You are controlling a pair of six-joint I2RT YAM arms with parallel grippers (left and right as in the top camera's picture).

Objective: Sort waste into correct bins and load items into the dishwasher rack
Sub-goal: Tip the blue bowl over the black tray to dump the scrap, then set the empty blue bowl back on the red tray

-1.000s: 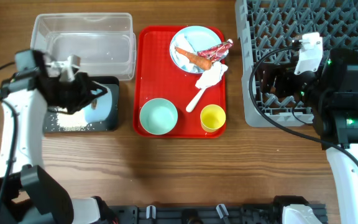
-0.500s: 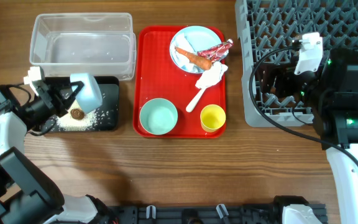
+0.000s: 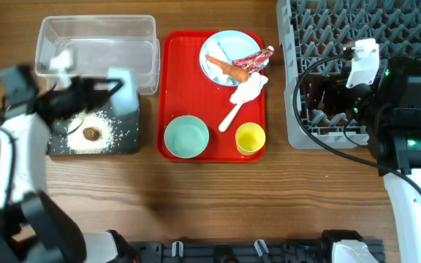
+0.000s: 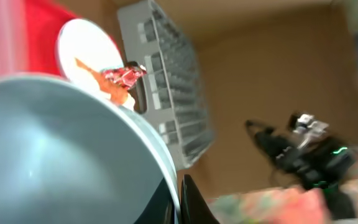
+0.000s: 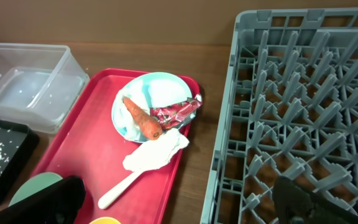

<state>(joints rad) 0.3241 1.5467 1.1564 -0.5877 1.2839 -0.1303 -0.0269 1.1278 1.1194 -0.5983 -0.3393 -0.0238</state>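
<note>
My left gripper holds the bowl (image 3: 126, 95) and should next turn it level over the red tray. It should then lower the bowl between plate (image 3: 225, 45) and mint-green bowl, where the tray is empty.
My left gripper (image 3: 110, 93) is shut on the rim of the pale blue bowl (image 3: 126, 95) and holds it above the far edge of the black tray (image 3: 126, 142). White rice (image 3: 75, 124) and a brown lump (image 3: 90, 133) lie in that tray. In the left wrist view the bowl (image 4: 48, 155) fills the left side, with my jaws (image 4: 176, 200) clamped on its rim. The pale blue plate (image 3: 225, 45) holds the carrot (image 3: 229, 69) and the red wrapper (image 3: 255, 58). My right gripper (image 5: 176, 208) is open and empty over the left edge of the grey rack (image 3: 364, 29).
The clear tub (image 3: 97, 47) stands behind the black tray. The red tray (image 3: 172, 80) carries the napkin (image 3: 248, 89), white spoon (image 3: 228, 119), mint-green bowl (image 3: 186, 136) and yellow cup (image 3: 250, 137). The rack (image 5: 303, 93) fills the right side.
My left arm has tipped the pale blue bowl over the black tray, then lifted it back and to the right. Rice and the brown lump now show in the tray. The right arm has not moved.
</note>
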